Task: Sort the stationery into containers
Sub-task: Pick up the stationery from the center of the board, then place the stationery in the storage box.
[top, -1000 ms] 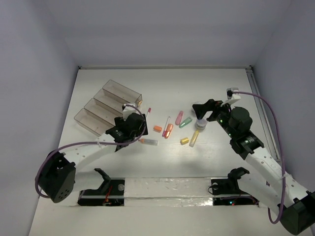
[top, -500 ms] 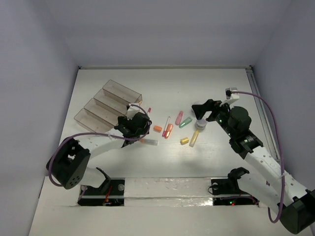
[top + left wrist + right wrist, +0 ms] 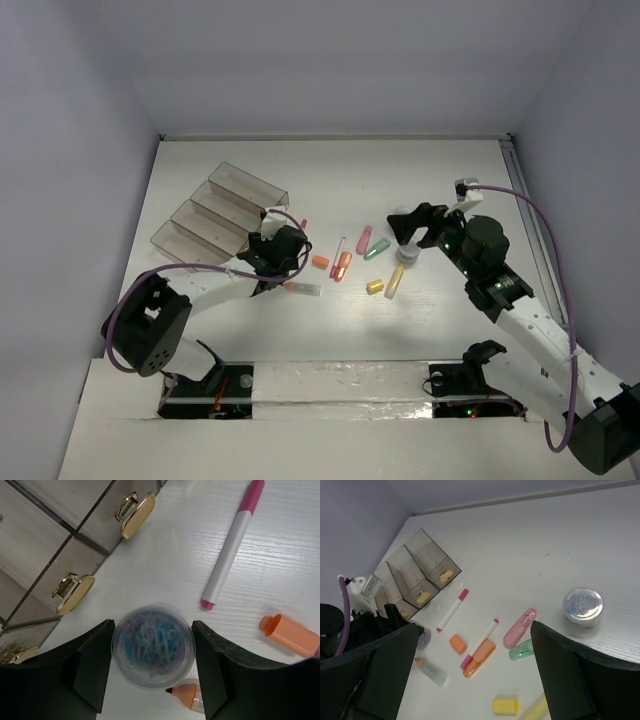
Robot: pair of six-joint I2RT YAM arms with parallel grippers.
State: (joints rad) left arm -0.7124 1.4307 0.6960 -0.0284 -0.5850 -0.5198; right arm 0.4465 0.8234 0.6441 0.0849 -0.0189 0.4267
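My left gripper rises next and carries the tub outward into the farthest box's far end, releasing it there, as that end lies outward of the gripper.
A round clear tub of blue paper clips stands on the table between my left gripper's jaws, which touch both its sides. It stands just in front of the four smoky boxes, which show in the top view. A white pen with a pink tip, an orange cap and an orange-tipped highlighter lie beside it. My right gripper is open wide and empty, above a second tub and the pink, green, orange and yellow sticks.
The boxes have gold clasps on their near ends. The sticks lie in a loose cluster mid-table, between the two arms. The back wall runs along the far table edge.
My left gripper has moved right and a little farther out, away from the boxes' near ends, to stand over the tub. My right arm has barely moved.
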